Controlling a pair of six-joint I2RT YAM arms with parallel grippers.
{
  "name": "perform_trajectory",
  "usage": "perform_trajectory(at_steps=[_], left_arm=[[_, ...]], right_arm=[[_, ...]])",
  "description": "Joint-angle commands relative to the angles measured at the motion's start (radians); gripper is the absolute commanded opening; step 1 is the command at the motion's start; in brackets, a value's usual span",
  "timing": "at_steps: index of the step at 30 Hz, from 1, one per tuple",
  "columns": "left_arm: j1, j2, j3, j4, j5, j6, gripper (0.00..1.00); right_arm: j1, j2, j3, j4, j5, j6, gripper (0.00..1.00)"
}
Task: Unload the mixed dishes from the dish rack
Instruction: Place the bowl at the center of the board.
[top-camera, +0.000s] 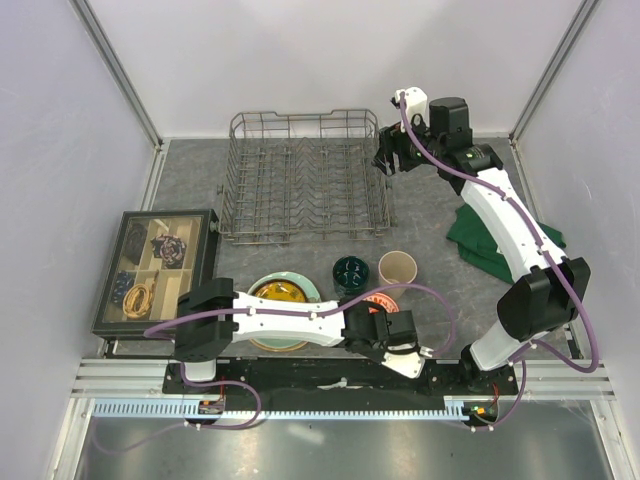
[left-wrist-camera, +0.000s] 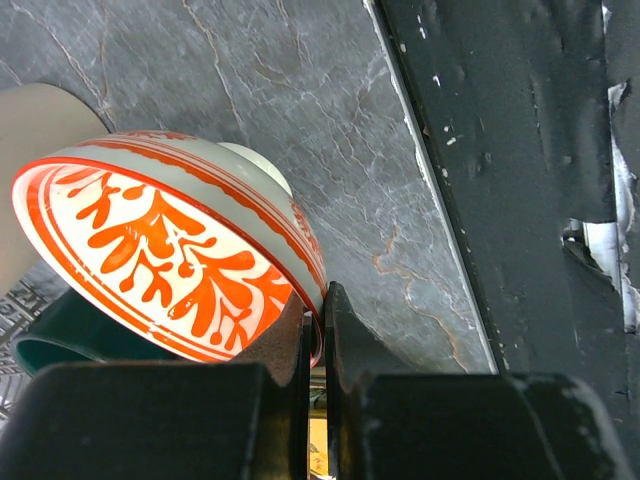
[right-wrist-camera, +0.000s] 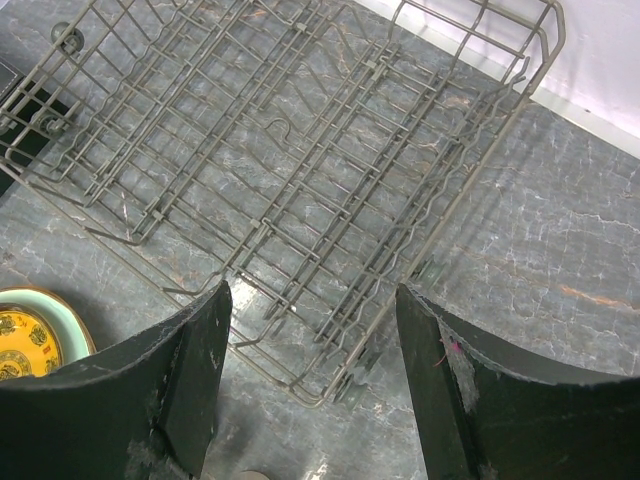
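Observation:
My left gripper is going to move down to the bare tabletop beneath the tilted bowl, between the beige cup (top-camera: 397, 267) and the black bar, and let go of the bowl's rim there.
The grey wire dish rack (top-camera: 305, 180) (right-wrist-camera: 300, 150) holds nothing. A small yellow plate (top-camera: 280, 293) (right-wrist-camera: 22, 345) lies on a pale-green plate (top-camera: 305, 285) (right-wrist-camera: 78, 335) in front of it. To their right stand a dark green mug (top-camera: 350, 271) (left-wrist-camera: 60, 335) and a tall beige cup (top-camera: 397, 267) (left-wrist-camera: 35, 130). My left gripper (top-camera: 385, 320) (left-wrist-camera: 320, 310) is shut on the rim of the tilted red-and-white bowl (top-camera: 382, 299) (left-wrist-camera: 170, 250), just in front of the mug. Above the rack's right end my right gripper (top-camera: 388, 157) (right-wrist-camera: 312, 310) hangs open, holding nothing.
A dark-framed compartment tray (top-camera: 155, 265) with small items sits at the left. A green cloth (top-camera: 492, 240) lies under the right arm. A black rail (left-wrist-camera: 520, 200) runs along the near table edge, close to the bowl.

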Motion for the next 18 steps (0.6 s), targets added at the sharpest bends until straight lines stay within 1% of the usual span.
perform_trajectory(at_steps=[1, 18], left_arm=[[-0.009, 0.01, 0.041, 0.053, -0.038, 0.056, 0.01], [-0.009, 0.051, 0.03, 0.056, -0.07, 0.064, 0.01]], right_arm=[[-0.01, -0.033, -0.002, 0.028, -0.023, 0.009, 0.74], [-0.016, -0.028, -0.003, 0.028, -0.041, 0.016, 0.74]])
